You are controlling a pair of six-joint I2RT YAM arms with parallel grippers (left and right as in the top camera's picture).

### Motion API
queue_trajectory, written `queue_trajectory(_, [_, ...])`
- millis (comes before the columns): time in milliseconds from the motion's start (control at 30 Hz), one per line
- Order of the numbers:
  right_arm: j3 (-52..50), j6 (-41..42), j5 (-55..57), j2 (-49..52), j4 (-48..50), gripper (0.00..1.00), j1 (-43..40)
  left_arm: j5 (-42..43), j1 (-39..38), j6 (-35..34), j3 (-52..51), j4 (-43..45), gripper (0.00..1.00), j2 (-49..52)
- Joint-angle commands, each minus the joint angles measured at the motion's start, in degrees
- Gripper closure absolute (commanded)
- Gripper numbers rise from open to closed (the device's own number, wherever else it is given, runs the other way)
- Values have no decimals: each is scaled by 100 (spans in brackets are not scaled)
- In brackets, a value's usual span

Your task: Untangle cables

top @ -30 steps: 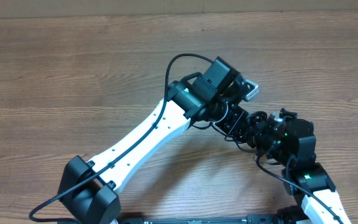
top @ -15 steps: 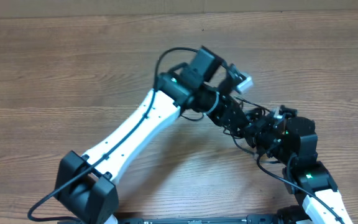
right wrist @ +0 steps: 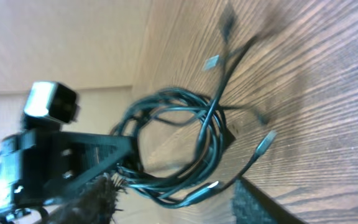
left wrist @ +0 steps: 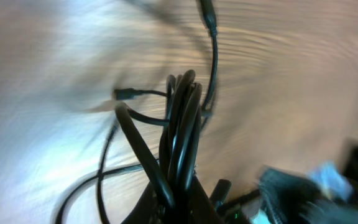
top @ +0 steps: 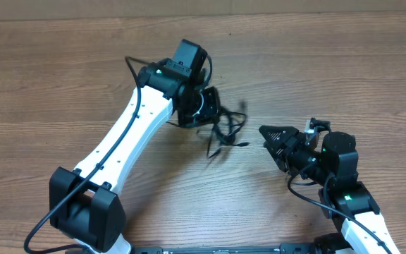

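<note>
The bunched loops come free next as my left gripper tilts down and to the left in the overhead view and releases them, as the bare wood lies below it there.
A tangle of thin black cables (top: 222, 129) hangs from my left gripper (top: 204, 107), which is shut on the bunched loops just left of the table's middle. In the left wrist view the cable bundle (left wrist: 182, 118) rises out of the closed jaws of my left gripper (left wrist: 178, 194), and loose plug ends trail over the wood. My right gripper (top: 267, 137) stands open to the right of the tangle, apart from it, fingers pointing left. In the right wrist view the looped cables (right wrist: 185, 140) hang ahead of my right gripper (right wrist: 174, 208), with nothing between its fingers.
The wooden table (top: 62, 85) stretches bare to the left and back. My left arm (top: 129, 137) runs diagonally from the front left. Its wrist (right wrist: 51, 155) shows at the left of the right wrist view.
The right gripper has opened and let go of the tangle. The left gripper has swung to the left, carrying the cables away from the right gripper.
</note>
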Motion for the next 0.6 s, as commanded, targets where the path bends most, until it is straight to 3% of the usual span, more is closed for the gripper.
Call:
queue_trajectory(0, [-24, -42, -50, -15, 35, 36, 11, -1099, -48, -2282, 153, -457, 96, -201])
queue_trajectory(167, [-24, -42, -48, -13, -116, 34, 11, -1397, -48, -3770, 153, -916, 96, -201])
queue_trajectory(333, [-26, -46, -15, -13, -299, 33, 11, -1851, -48, -3899, 153, -894, 86, -199])
queue_trajectory(367, [-26, -46, 17, -13, -332, 33, 11, -1851, -48, -3901, 153, -883, 76, -199])
queue_trajectory(400, [-26, -46, 50, -13, -402, 32, 11, -1838, -48, -3901, 153, -881, 57, -199])
queue_trajectory(433, [-26, -46, 87, -13, -472, 32, 11, -1838, -48, -3901, 153, -879, 31, -199])
queue_trajectory(500, [-26, -46, 157, -9, -619, 29, 11, -1899, -48, -3801, 153, -881, 0, -199])
queue_trajectory(567, [-26, -46, 160, -9, -702, 28, 11, -2070, -48, -3639, 153, -879, 1, -199])
